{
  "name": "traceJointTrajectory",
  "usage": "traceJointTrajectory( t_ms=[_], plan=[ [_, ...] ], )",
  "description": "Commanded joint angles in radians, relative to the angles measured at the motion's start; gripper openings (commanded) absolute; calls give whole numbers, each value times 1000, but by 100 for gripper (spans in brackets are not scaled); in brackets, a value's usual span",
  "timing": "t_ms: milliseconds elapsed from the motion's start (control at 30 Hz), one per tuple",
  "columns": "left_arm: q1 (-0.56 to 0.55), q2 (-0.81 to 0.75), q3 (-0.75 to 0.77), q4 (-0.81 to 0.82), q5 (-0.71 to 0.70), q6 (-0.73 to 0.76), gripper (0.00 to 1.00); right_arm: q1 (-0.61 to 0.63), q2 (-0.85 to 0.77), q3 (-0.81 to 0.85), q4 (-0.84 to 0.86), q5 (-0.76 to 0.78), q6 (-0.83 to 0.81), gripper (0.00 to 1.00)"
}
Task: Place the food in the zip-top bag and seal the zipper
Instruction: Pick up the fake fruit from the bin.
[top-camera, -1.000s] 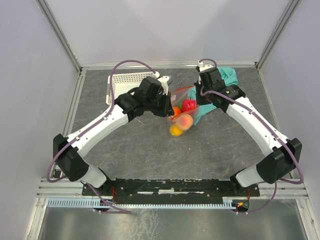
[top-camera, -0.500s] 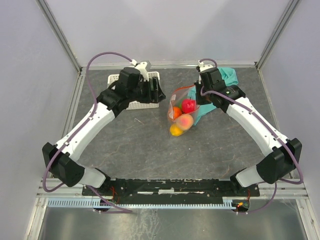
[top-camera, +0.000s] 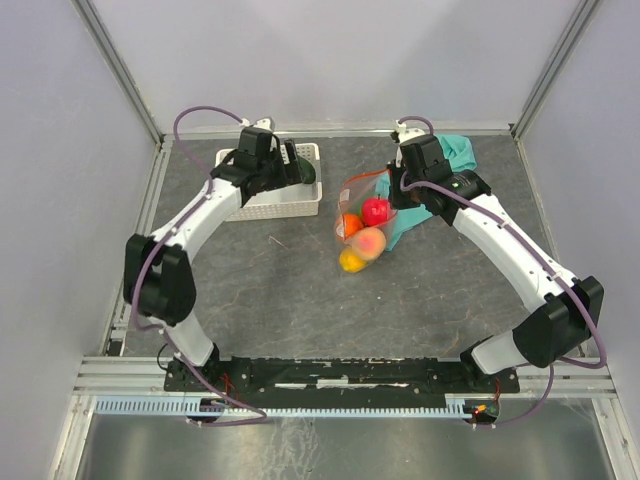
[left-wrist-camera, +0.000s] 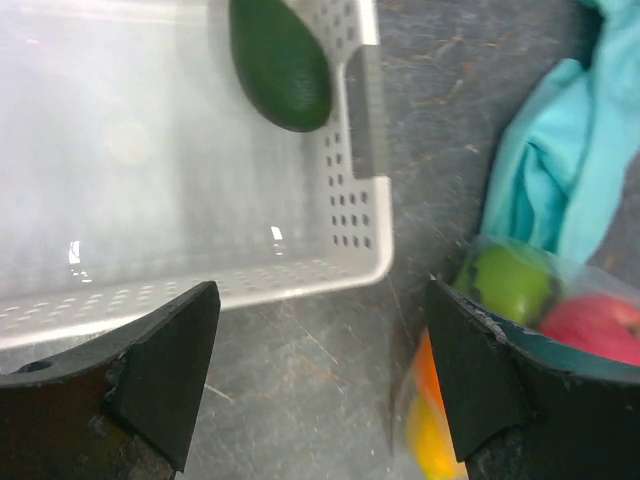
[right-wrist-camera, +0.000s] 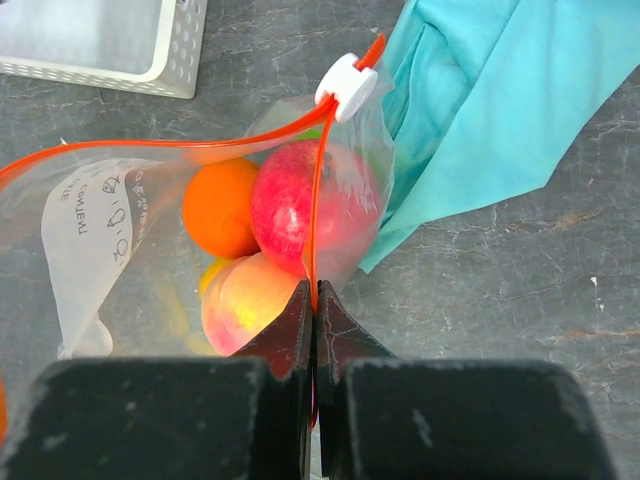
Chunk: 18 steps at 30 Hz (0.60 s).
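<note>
The dark green avocado (top-camera: 307, 173) (left-wrist-camera: 281, 68), the basket's last food, lies below and outward of my left gripper, so next my left gripper needs to reach outward and down with open fingers astride it.
The clear zip-top bag (top-camera: 362, 215) lies mid-table with its mouth open. Inside it I see food: a red apple (right-wrist-camera: 305, 205), an orange (right-wrist-camera: 222, 208), a peach (right-wrist-camera: 250, 305), a yellow piece (top-camera: 351, 261) and a green one (left-wrist-camera: 508, 280). My right gripper (right-wrist-camera: 314, 300) is shut on the red-orange zipper (right-wrist-camera: 316, 200), below its white slider (right-wrist-camera: 347, 84). My left gripper (left-wrist-camera: 322, 315) is open and empty, hovering over the near right corner of the white basket (left-wrist-camera: 355, 190). A dark green piece of food (left-wrist-camera: 280, 62) lies in the basket.
A teal cloth (top-camera: 455, 155) is bunched behind and under the bag, below the right arm. The basket (top-camera: 270, 203) stands at the back left. Enclosure walls close off the left, right and rear.
My left gripper has left the bag's mouth and swung left to the basket, its jaws opening wide. The right arm and the bag have stayed put.
</note>
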Motion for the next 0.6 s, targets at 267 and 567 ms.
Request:
traceJointTrajectory(
  t_ms=[267, 567],
  plan=[
    [76, 317, 115, 259, 35, -280, 94, -4, -18, 7, 66, -27, -1, 2],
    [102, 453, 131, 456, 96, -416, 94, -4, -14, 7, 60, -38, -1, 2]
  ],
)
